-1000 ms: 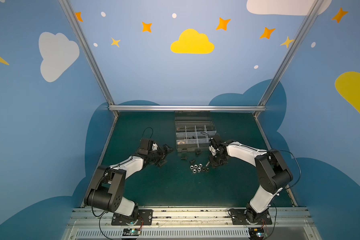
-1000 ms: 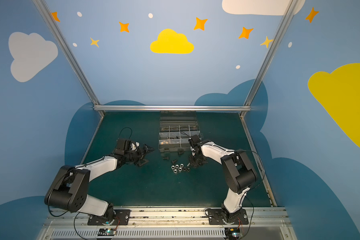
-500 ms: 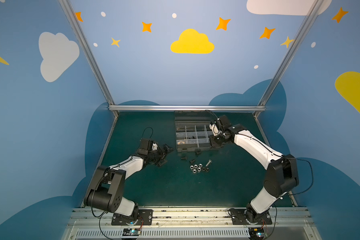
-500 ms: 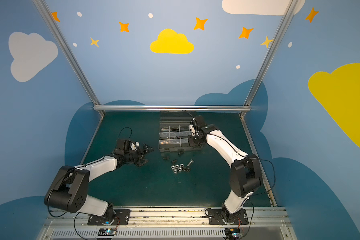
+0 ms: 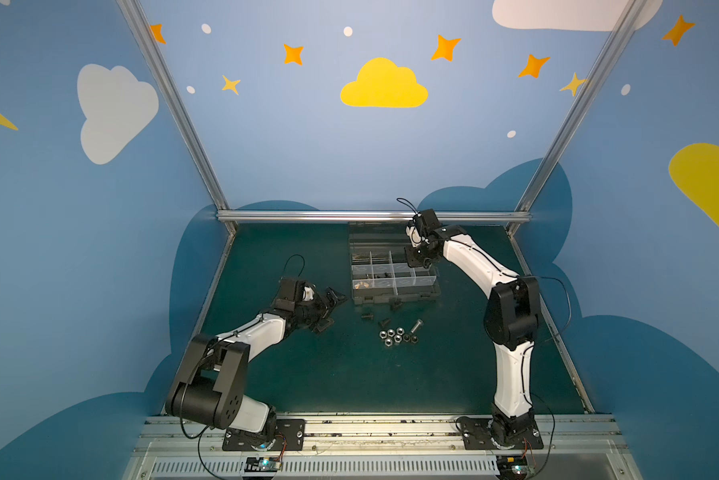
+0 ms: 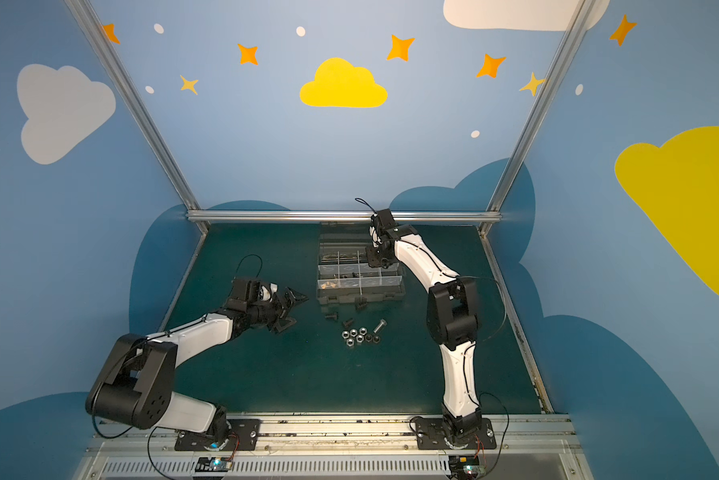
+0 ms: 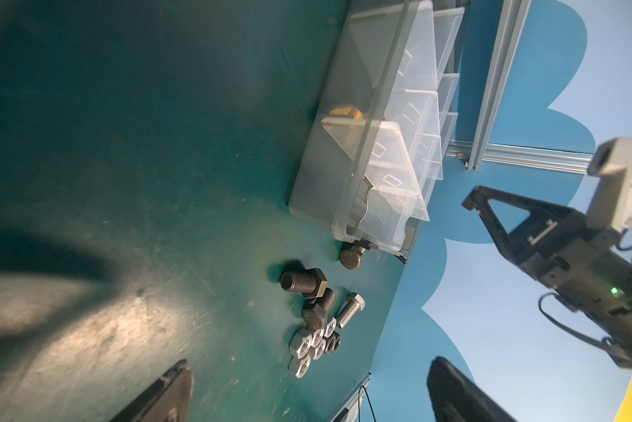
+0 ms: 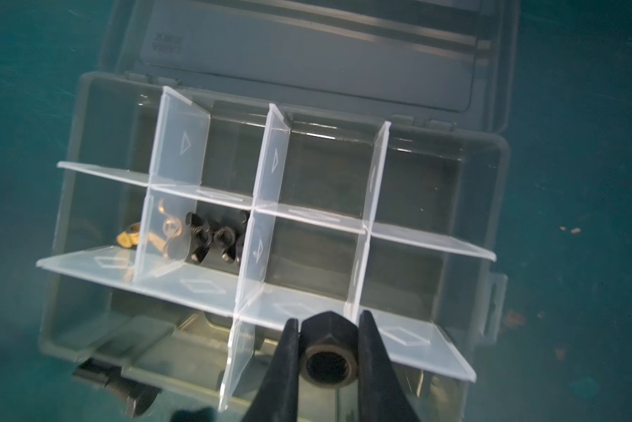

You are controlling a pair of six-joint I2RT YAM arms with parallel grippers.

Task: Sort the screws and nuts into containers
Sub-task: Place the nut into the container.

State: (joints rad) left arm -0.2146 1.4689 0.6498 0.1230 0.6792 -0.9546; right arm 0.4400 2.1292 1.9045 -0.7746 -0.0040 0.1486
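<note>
I should next lower the fingers of my right gripper toward the bare bottom of the box's empty section beside the black pieces and release the dark nut there, as that section lies below.
My right gripper is shut on a dark hexagonal nut, whose hole faces the wrist camera. It hangs over the right end of the open grey organiser box with its containers, as both top views show. Several silver nuts lie clustered on the mat in front of the box, next to a silver screw and black screws. My left gripper lies open, low over the mat left of the pile, holding nothing. In the left wrist view the nuts sit just ahead of it.
One compartment holds black pieces and its neighbour brass ones. The clear lid lies folded back behind the box. A black screw rests against the box's front wall. Aluminium frame rails border the green mat.
My right arm has swung from the pile of nuts up and back to above the box, with the dark nut in its grip. The left arm has stayed still.
</note>
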